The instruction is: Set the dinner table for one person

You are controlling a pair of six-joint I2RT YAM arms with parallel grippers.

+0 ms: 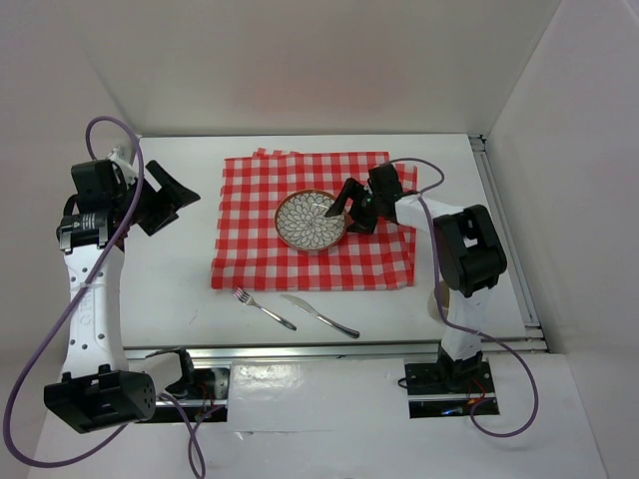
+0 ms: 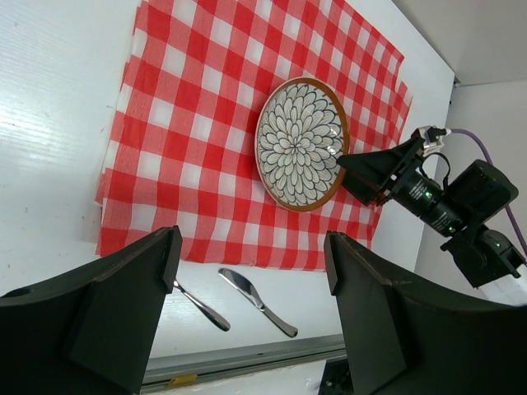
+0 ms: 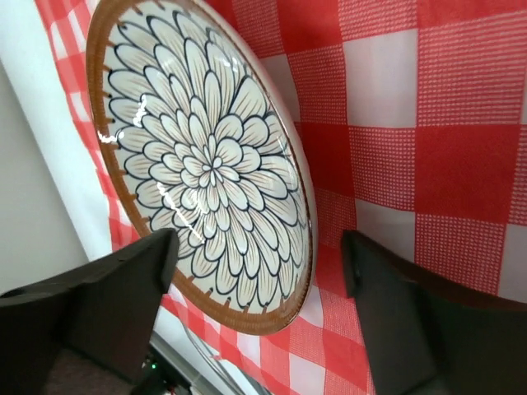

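Observation:
I will next move my right gripper back onto the cream cup's rim (image 1: 437,296), to the gripper's right in the top view, because the cup is standing off the cloth.
The white dinner table (image 1: 180,289) carries a red-and-white checked cloth (image 1: 374,259). A round plate (image 1: 311,221) with a petal pattern and brown rim lies on the cloth. My right gripper (image 1: 351,210) is open at the plate's right rim. In the right wrist view the plate (image 3: 206,164) fills the space between and beyond the open gripper (image 3: 255,271), its rim between the jaws. A fork (image 1: 264,308) and a knife (image 1: 319,315) lie on the bare table in front of the cloth. My left gripper (image 1: 175,200) is open and empty, raised over the table's left side.
A silver rail (image 1: 339,349) runs along the table's near edge. White walls stand close at the back and the right. In the left wrist view the open gripper (image 2: 251,271) frames the knife (image 2: 257,300) and fork (image 2: 202,304), with the plate (image 2: 300,141) beyond.

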